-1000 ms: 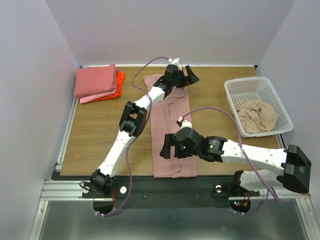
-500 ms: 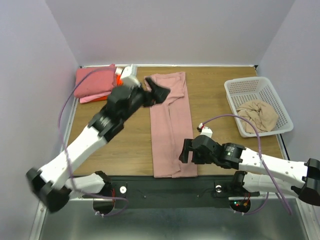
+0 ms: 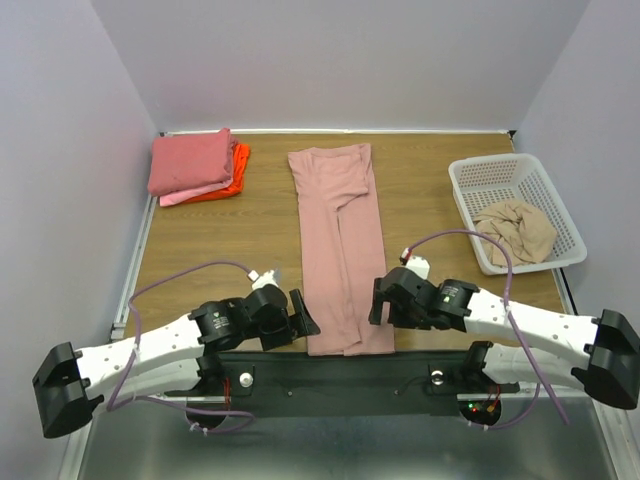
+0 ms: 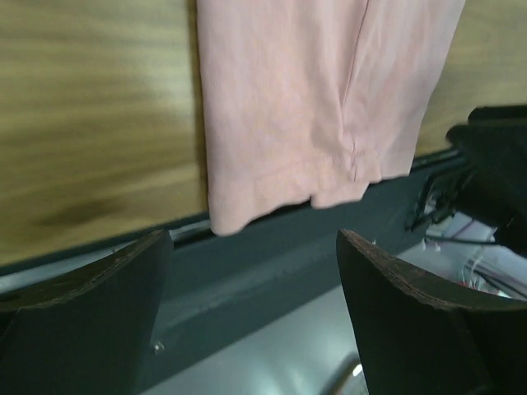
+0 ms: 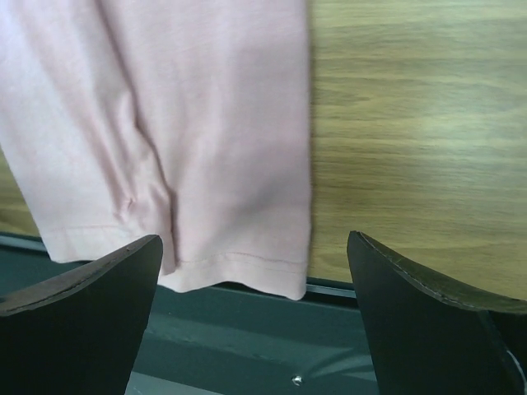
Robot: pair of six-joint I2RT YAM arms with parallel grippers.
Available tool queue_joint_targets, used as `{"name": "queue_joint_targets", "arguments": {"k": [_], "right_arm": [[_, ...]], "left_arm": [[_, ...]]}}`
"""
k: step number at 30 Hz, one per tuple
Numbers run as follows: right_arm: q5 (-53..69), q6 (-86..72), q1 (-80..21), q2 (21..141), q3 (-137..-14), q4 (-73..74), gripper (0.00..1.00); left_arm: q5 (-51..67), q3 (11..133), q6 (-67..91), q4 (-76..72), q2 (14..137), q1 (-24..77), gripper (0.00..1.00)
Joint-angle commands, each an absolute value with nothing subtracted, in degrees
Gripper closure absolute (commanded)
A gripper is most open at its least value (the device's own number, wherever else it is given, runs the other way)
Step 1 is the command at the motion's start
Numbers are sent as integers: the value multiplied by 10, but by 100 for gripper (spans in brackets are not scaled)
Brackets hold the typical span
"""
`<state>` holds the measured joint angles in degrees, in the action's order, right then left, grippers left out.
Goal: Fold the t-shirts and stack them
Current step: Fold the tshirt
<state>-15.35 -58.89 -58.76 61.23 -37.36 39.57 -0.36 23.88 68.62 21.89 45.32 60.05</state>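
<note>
The hem sticks out past the table's front edge, so I will lower my left gripper, bring it back and close it on the hem corner (image 3: 313,349) (image 4: 228,222) beside it.
A dusty-pink t-shirt (image 3: 340,240) lies folded into a long strip down the middle of the table, its near hem over the table's front edge (image 4: 288,177) (image 5: 206,164). My left gripper (image 3: 303,318) is open and empty just left of that hem. My right gripper (image 3: 378,302) is open and empty just right of it. A coral-pink tee (image 3: 190,160) tops a folded stack with pale-pink and orange-red tees (image 3: 235,180) at the back left. A crumpled beige tee (image 3: 515,232) lies in the basket.
A white lattice basket (image 3: 470,180) stands at the right side of the table. The dark metal rail (image 3: 330,375) runs along the table's front edge under the hem. Grey walls close in the back and sides.
My left arm has swung from the shirt's far end back to the near edge, beside the hem. My right gripper has shifted slightly right over the shirt to its right near corner.
</note>
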Motion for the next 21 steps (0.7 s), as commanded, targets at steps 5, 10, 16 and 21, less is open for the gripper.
{"name": "queue_joint_targets", "arguments": {"k": [5, 10, 16, 21], "right_arm": [[-131, -653, -575, 558, -329, 419, 9], [-110, -663, -575, 556, -319, 419, 18], [-62, -673, -575, 557, -294, 418, 34], [-38, -677, -574, 551, -282, 409, 47]], "left_arm": [[44, 239, 718, 179, 529, 630, 17], [35, 240, 711, 189, 574, 633, 27], [47, 239, 701, 141, 610, 633, 39], [47, 240, 691, 130, 651, 634, 53]]}}
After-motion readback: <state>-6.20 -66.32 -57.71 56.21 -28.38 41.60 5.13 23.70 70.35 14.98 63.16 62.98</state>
